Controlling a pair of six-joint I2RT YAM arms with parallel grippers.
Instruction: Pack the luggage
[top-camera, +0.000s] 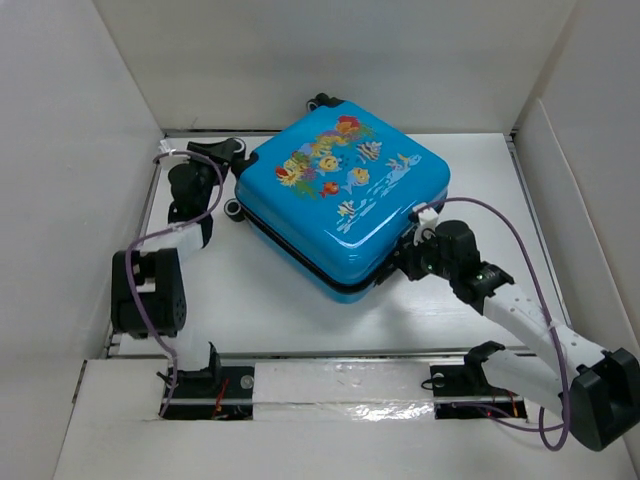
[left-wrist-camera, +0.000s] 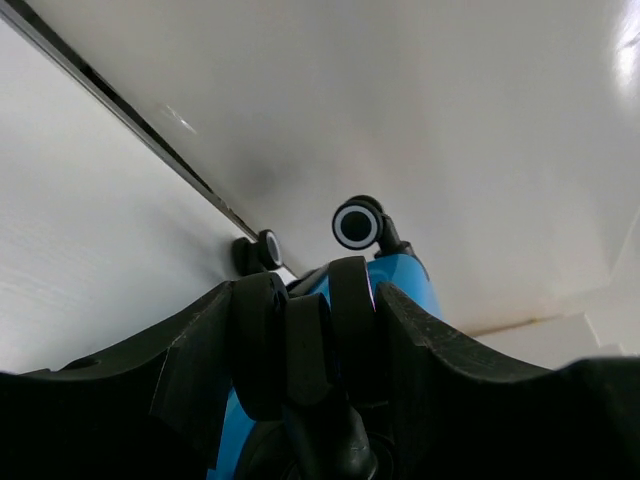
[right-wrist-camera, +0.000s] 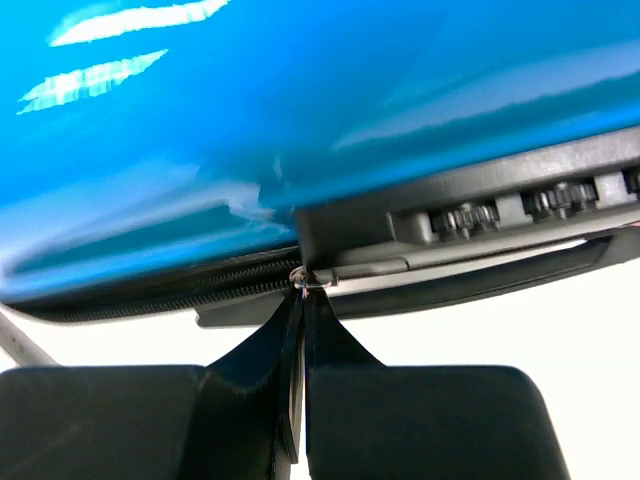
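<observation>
The black wheel is between the left gripper's fingers and the luggage (top-camera: 340, 195) lies flat, so the left gripper will next move back slightly and open to let go of the wheel.
The luggage (top-camera: 340, 195), a bright blue hard-shell suitcase with fish print, lies flat and closed in the middle of the table. My left gripper (top-camera: 240, 158) is at its far left corner. In the left wrist view the gripper (left-wrist-camera: 310, 330) is shut around a black wheel (left-wrist-camera: 350, 300) of the luggage, and two more wheels (left-wrist-camera: 357, 225) show beyond it. My right gripper (top-camera: 413, 245) is at the near right side. In the right wrist view the gripper (right-wrist-camera: 303, 305) is shut on the zipper pull (right-wrist-camera: 303, 285), next to the combination lock (right-wrist-camera: 470, 215).
White walls (top-camera: 70, 150) enclose the table on the left, back and right. A white board (top-camera: 340, 385) runs along the near edge between the arm bases. Another luggage wheel (top-camera: 235, 208) sticks out on the left side.
</observation>
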